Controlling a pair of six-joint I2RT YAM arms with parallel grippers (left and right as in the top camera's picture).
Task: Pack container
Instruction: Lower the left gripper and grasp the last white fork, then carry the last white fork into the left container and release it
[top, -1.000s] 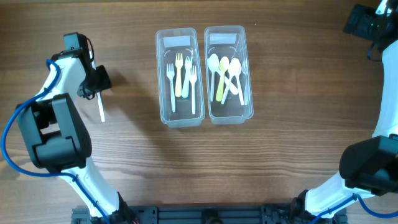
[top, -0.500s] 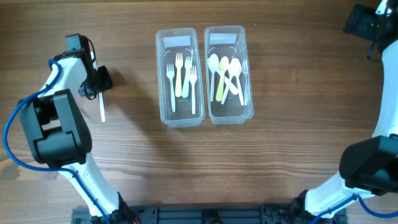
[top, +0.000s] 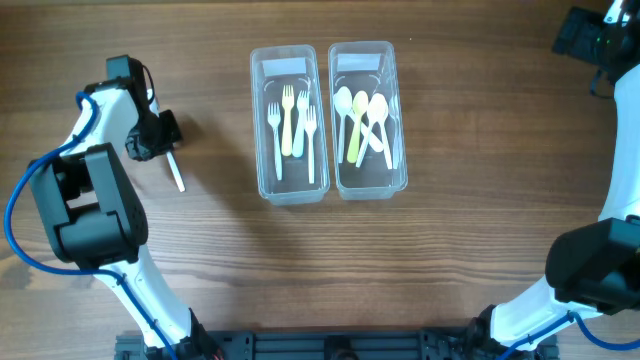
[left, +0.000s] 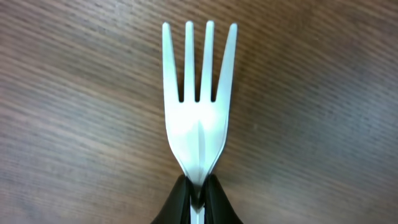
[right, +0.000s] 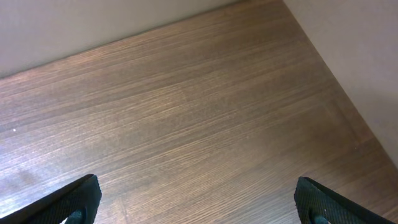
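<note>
My left gripper will next move up, carry the white plastic fork to the right in the overhead view and let go of it in the nearer container (top: 283, 125), because forks already lie there.
A white plastic fork (left: 199, 106) fills the left wrist view, tines pointing away, over the bare wood. My left gripper (left: 198, 193) is shut on its neck just below the tines. From overhead, that gripper (top: 165, 143) is at the far left and the fork's handle (top: 176, 173) slants out below it. Two clear containers stand in the middle: the left one (top: 256, 120) holds forks (top: 290, 125), the right one (top: 400, 120) holds spoons (top: 362, 120). My right gripper (right: 199, 202) is open over bare table at the far right corner (top: 585, 35).
The wooden table (top: 450, 260) stretches around both containers. The table's far right edge (right: 348, 93) shows in the right wrist view, close to the right gripper.
The left jaws have closed on the fork. Its handle, which lay straight toward the front, now slants to the right; the gripper has shifted slightly. The right arm has not moved.
</note>
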